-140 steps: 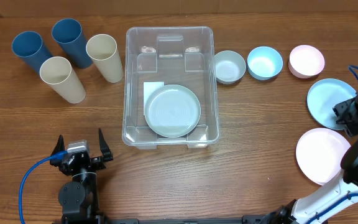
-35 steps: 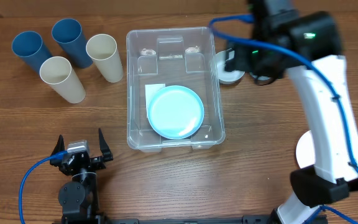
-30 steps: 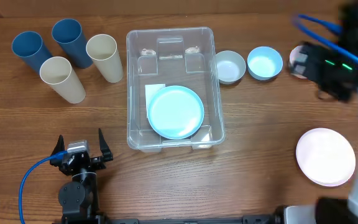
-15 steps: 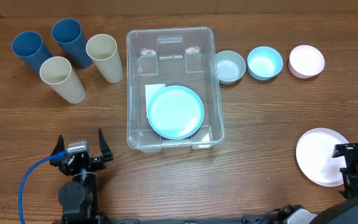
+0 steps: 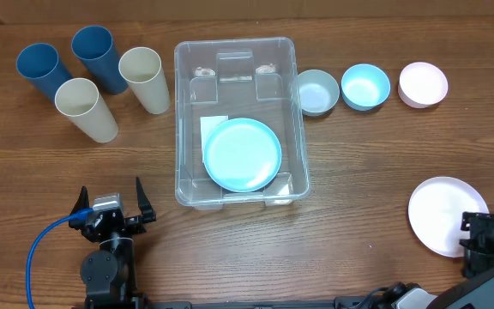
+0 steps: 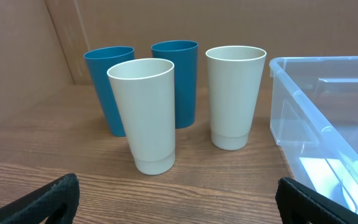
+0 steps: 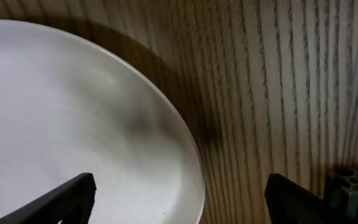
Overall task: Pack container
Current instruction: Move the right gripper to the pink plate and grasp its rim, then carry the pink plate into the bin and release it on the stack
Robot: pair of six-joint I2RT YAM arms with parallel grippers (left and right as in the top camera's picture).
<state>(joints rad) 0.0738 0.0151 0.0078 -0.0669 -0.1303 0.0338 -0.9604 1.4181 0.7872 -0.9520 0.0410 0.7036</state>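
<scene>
My right gripper must lower onto the pale pink plate's rim, farthest from the container.
The clear container (image 5: 181, 129) stands mid-table with a light blue plate (image 5: 243, 154) lying flat in its front half. Its corner also shows in the left wrist view (image 6: 316, 112). A pale pink plate (image 5: 448, 216) lies at the front right. My right gripper (image 5: 480, 243) is open and low over that plate's right edge; in the right wrist view the fingers (image 7: 182, 199) straddle the plate's rim (image 7: 73, 124). My left gripper (image 5: 110, 204) is open and empty at the front left, its fingertips (image 6: 179, 202) wide apart.
Two blue cups (image 5: 39, 69) and two cream cups (image 5: 144, 79) stand at the back left, also in the left wrist view (image 6: 149, 112). A grey-green bowl (image 5: 316, 91), a blue bowl (image 5: 365, 86) and a pink bowl (image 5: 423, 83) sit right of the container.
The blue plate went from the right side into the container, which shifted slightly. My right arm swung back to the front right and came down at the pink plate's edge. The left arm stayed still.
</scene>
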